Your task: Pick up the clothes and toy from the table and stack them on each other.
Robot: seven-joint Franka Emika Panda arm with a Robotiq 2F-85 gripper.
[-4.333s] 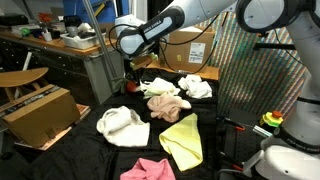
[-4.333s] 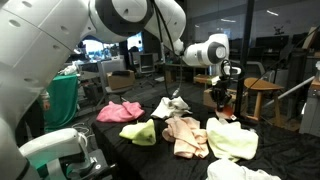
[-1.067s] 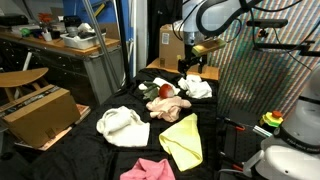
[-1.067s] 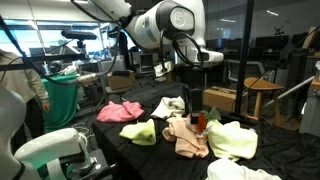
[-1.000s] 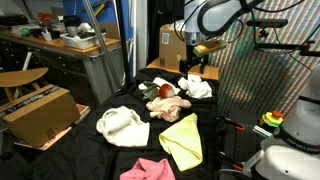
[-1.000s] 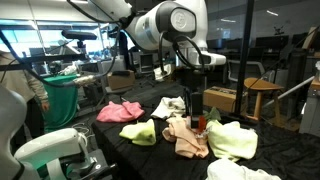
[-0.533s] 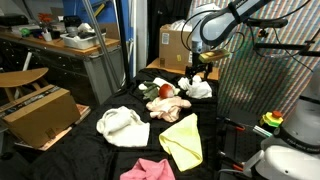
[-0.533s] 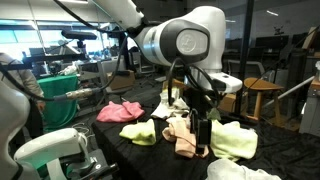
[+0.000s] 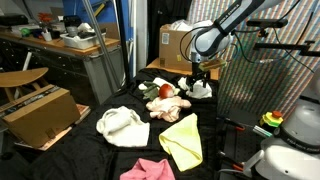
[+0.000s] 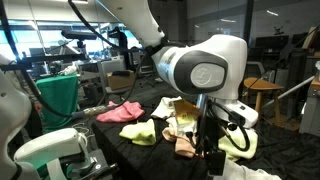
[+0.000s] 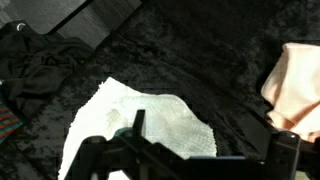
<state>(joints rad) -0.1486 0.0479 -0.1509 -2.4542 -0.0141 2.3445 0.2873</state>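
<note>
My gripper should move down to its left in the wrist view next, onto the cloth, because the white cloth [image 9: 200, 90] [image 11: 165, 128] reaches under only one of my fingers.
My gripper [image 9: 196, 80] hangs open just above a white cloth [image 9: 200, 90] at the far side of the black-covered table [image 9: 215, 150]. Beside that cloth a red toy [image 9: 165, 90] rests on a peach cloth [image 9: 168, 104]. In the wrist view the white cloth [image 11: 140, 125] lies below the left finger, and my gripper [image 11: 210, 145] has nothing between its fingers. The peach cloth [image 11: 297, 85] shows at the right edge. Nearer the front lie another white cloth [image 9: 121, 125], a yellow cloth [image 9: 182, 138] and a pink cloth [image 9: 148, 169]. In an exterior view my arm [image 10: 205, 75] hides the toy.
A cardboard box [image 9: 178, 45] stands behind the table. A second box [image 9: 40, 110] sits on the floor at the left. A metal mesh panel [image 9: 255, 80] rises close to the table's right side. A wooden stool [image 10: 262, 95] stands beyond the table.
My arm has swung over and dropped lower towards the far white cloth. The gripper has opened. The cloths have not moved, but the toy now rests on the peach cloth.
</note>
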